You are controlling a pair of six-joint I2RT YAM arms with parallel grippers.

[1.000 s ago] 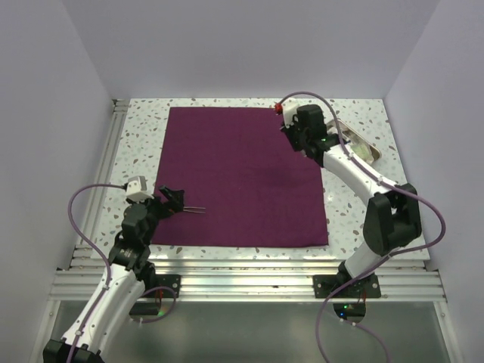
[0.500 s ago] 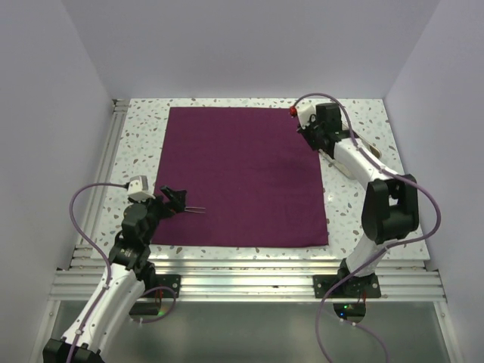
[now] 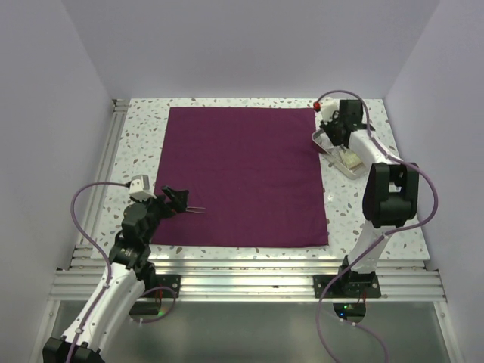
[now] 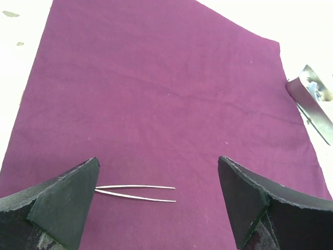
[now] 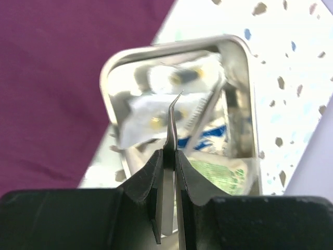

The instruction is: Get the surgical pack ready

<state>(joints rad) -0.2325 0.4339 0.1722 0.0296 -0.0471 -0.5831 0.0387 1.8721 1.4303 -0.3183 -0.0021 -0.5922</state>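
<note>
The paper packets in the metal tray are below my right gripper, so next my right gripper should go down a little toward them and let go of the curved-tip forceps.
The surgical pack (image 3: 242,174) lies spread flat as a big plum-purple square sheet, also filling the left wrist view (image 4: 156,88). A pair of straight tweezers (image 3: 195,209) (image 4: 135,192) rests on its near-left part. My left gripper (image 3: 175,198) (image 4: 157,161) hovers open just above those tweezers, one finger over their handle end. My right gripper (image 3: 333,136) (image 5: 167,152) is at the back right, over a metal tray (image 3: 354,174) (image 5: 177,44). It is shut on thin curved-tip forceps (image 5: 171,122) that lie about level above the tray.
The tray (image 4: 312,107) stands on the speckled table just off the cloth's far right corner. It holds paper packets (image 5: 216,172) and a further metal instrument (image 5: 205,117). White walls close in the table on the left, back and right.
My right arm has swung right, from above the cloth's far right corner to above the tray, staying shut. The left arm and the straight tweezers have not moved.
</note>
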